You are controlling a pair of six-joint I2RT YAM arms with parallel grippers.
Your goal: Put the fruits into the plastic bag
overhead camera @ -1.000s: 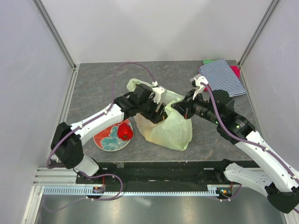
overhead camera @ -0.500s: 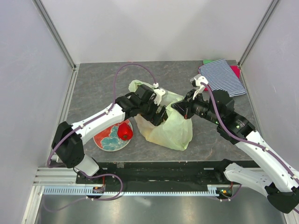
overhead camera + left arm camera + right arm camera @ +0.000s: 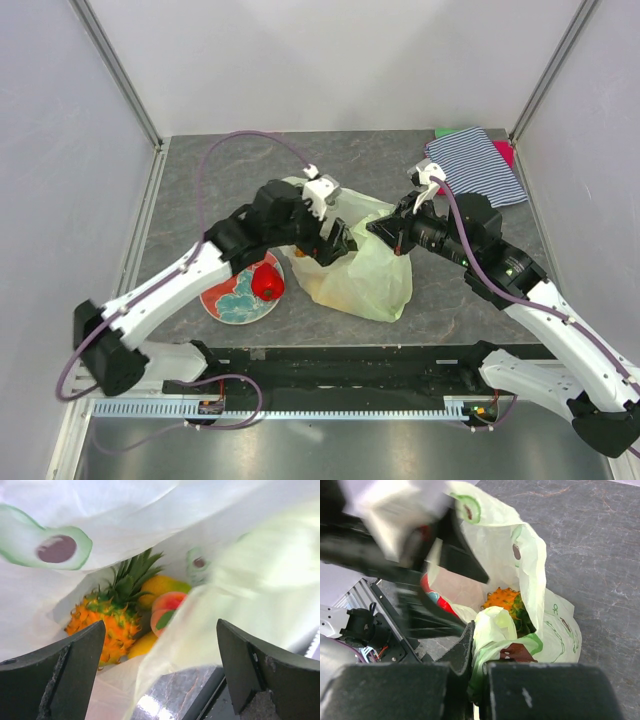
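Only the red pepper-like fruit (image 3: 267, 283) remains on the plate, so I should move my left gripper off the bag's opening, over that fruit and down around its sides.
The pale green plastic bag (image 3: 362, 278) lies at the table's middle, its mouth facing left. My right gripper (image 3: 385, 232) is shut on the bag's upper rim (image 3: 495, 625) and holds it up. At the bag's mouth my left gripper (image 3: 335, 240) is open, with nothing between its fingers (image 3: 75, 670). Inside the bag lie an orange pineapple (image 3: 102, 625), a peach (image 3: 167, 607), a yellow-green fruit (image 3: 159, 586) and a yellow piece (image 3: 142, 642). A red pepper-like fruit (image 3: 267, 283) rests on the red floral plate (image 3: 230, 300), left of the bag.
A striped blue-white cloth (image 3: 478, 165) lies at the back right corner, with pink and green items (image 3: 506, 151) under it. Grey walls with metal posts enclose the table on three sides. A purple cable (image 3: 240, 145) loops over the left arm.
My left gripper has opened wider and pulled back a little to the left at the bag's mouth, its forearm swinging up and left. The right arm and bag have stayed put.
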